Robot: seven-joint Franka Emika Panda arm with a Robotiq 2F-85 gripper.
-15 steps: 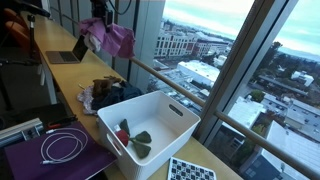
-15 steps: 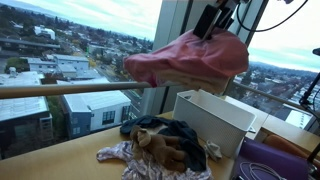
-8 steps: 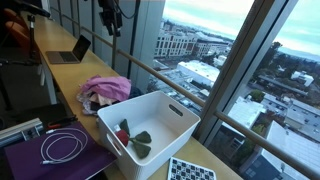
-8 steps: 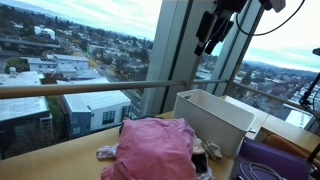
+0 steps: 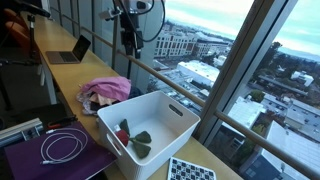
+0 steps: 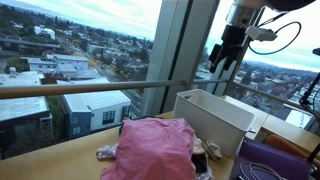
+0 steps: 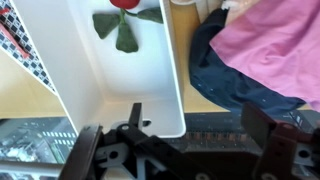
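My gripper should next move over the white bin (image 5: 150, 118) and go down between the bin's sides onto the red flower's head, because the flower lies deep on the bottom of the bin.
My gripper (image 5: 128, 45) (image 6: 222, 57) (image 7: 190, 135) hangs open and empty high above the counter, between the clothes pile and the white bin (image 5: 150, 118) (image 6: 213, 115) (image 7: 85, 70). A pink cloth (image 5: 105, 88) (image 6: 155, 150) (image 7: 268, 45) lies draped over the pile of clothes, on top of a dark blue garment (image 7: 225, 75). Inside the bin lies a red plush toy with green leaves (image 5: 128, 136) (image 7: 122, 22). In the wrist view the two fingers stand far apart, over the bin's end wall and the counter's edge.
An open laptop (image 5: 70, 52) sits at the counter's far end. A purple mat with a coiled white cable (image 5: 58, 148) lies beside the bin, and a black-and-white checkered board (image 5: 190, 171) is at the near end. A handrail (image 6: 80, 90) and tall windows run along the counter.
The gripper opened and let go of the pink cloth, which dropped onto the clothes pile. The arm then moved toward the bin, staying high.
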